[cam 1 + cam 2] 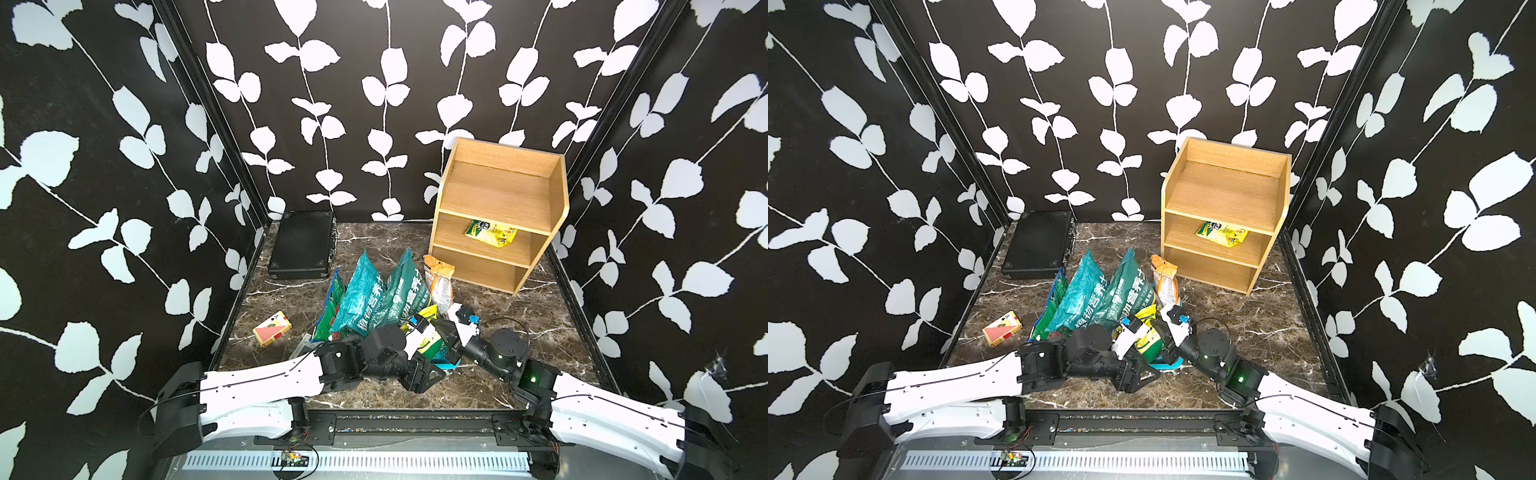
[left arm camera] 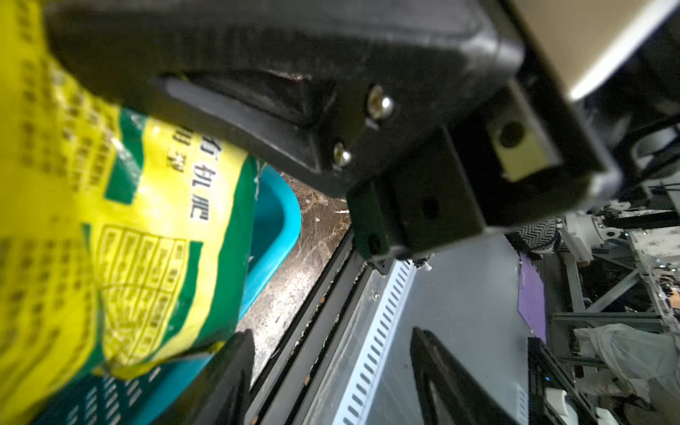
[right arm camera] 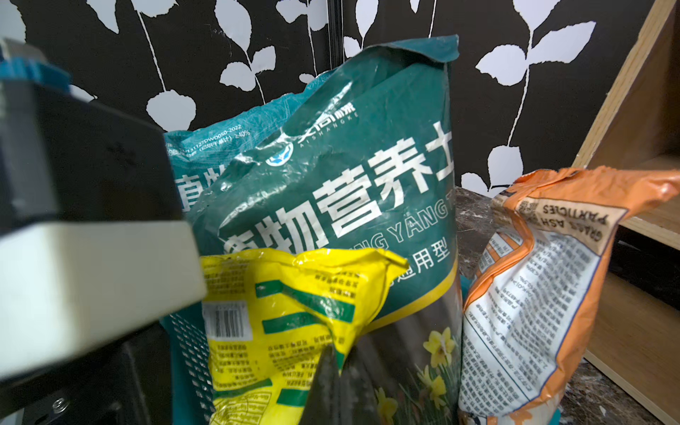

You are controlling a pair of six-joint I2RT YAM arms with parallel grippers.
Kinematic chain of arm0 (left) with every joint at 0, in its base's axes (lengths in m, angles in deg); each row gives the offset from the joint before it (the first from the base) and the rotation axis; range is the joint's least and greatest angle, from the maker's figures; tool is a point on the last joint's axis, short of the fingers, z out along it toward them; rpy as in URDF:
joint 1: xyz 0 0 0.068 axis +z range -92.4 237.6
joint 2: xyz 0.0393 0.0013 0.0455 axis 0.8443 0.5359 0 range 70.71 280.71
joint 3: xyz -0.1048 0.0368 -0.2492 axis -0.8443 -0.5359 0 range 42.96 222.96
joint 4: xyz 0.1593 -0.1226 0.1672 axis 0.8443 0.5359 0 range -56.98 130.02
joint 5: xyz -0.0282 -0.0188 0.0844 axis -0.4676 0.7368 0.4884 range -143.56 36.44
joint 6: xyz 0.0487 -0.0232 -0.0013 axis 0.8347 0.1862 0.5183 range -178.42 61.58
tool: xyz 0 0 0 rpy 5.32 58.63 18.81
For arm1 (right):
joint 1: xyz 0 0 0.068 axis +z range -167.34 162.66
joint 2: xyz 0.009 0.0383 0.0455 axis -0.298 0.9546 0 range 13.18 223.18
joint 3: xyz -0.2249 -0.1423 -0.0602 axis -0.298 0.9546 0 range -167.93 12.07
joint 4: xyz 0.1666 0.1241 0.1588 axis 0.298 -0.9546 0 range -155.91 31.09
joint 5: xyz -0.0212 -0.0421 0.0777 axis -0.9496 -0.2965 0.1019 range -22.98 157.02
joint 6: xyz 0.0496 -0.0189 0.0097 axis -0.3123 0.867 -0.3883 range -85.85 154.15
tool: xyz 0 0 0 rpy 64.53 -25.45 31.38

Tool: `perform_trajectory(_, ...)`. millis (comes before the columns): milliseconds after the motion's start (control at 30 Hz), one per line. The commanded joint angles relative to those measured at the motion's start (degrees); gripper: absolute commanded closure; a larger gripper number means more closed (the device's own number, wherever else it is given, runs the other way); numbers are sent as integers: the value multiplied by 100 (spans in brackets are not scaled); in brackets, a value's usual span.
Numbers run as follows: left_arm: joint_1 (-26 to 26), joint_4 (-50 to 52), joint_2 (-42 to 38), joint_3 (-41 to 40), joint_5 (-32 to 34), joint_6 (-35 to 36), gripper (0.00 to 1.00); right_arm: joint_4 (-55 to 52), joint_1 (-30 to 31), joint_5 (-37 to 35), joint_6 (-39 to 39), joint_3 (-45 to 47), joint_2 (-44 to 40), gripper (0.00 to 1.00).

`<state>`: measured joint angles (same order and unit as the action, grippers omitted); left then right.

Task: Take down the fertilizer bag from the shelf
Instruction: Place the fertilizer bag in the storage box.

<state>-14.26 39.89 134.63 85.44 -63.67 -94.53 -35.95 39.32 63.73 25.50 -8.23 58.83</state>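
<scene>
The robot's right gripper is above the blue basket's near end (image 1: 448, 365), so it should come down and back over it and only then let go of the bag, whose base still hangs free.
The light wooden shelf (image 1: 498, 195) (image 1: 1225, 187) stands at the back right. A yellow bag (image 1: 490, 232) (image 1: 1222, 233) lies on its middle tier. A second yellow-and-green fertilizer bag (image 1: 428, 338) (image 3: 287, 323) (image 2: 147, 257) hangs over the blue basket (image 2: 272, 220) near the front. My right gripper (image 3: 336, 353) is shut on this bag's edge. My left gripper (image 2: 331, 333) (image 1: 428, 376) sits just beside the bag and points toward the front rail. It is open, with nothing between its fingers.
Two tall teal soil bags (image 1: 365, 291) (image 3: 349, 165) and an orange-and-white bag (image 1: 438, 282) (image 3: 533, 294) stand in the basket. A black case (image 1: 303, 245) lies at the back left. A red-and-yellow card box (image 1: 272, 328) lies front left. Patterned walls close three sides.
</scene>
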Motion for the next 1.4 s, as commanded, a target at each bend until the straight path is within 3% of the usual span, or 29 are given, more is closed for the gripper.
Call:
perform_trajectory(0,27,-222,66,101,534,241,27,503,51,-3,-168,221,-141,100)
perform_trajectory(233,265,119,207,-40,1193,77,29,473,92,-104,-158,432,-394,100)
perform_trajectory(367,728,-211,71,-491,901,0,26,573,90,-122,-110,616,-365,100)
perform_trajectory(667,768,-201,426,-310,520,68,27,1092,176,-146,-346,1126,8,100)
perform_trajectory(833,767,-73,-209,-519,483,-40,23,1010,196,-369,-443,1485,-169,100)
perform_trajectory(1167,768,426,-1575,-639,457,41,13,86,205,-815,-710,2029,-1427,100)
perform_trajectory(1367,771,534,-2085,-736,554,97,8,105,213,-744,-789,1993,-1168,100)
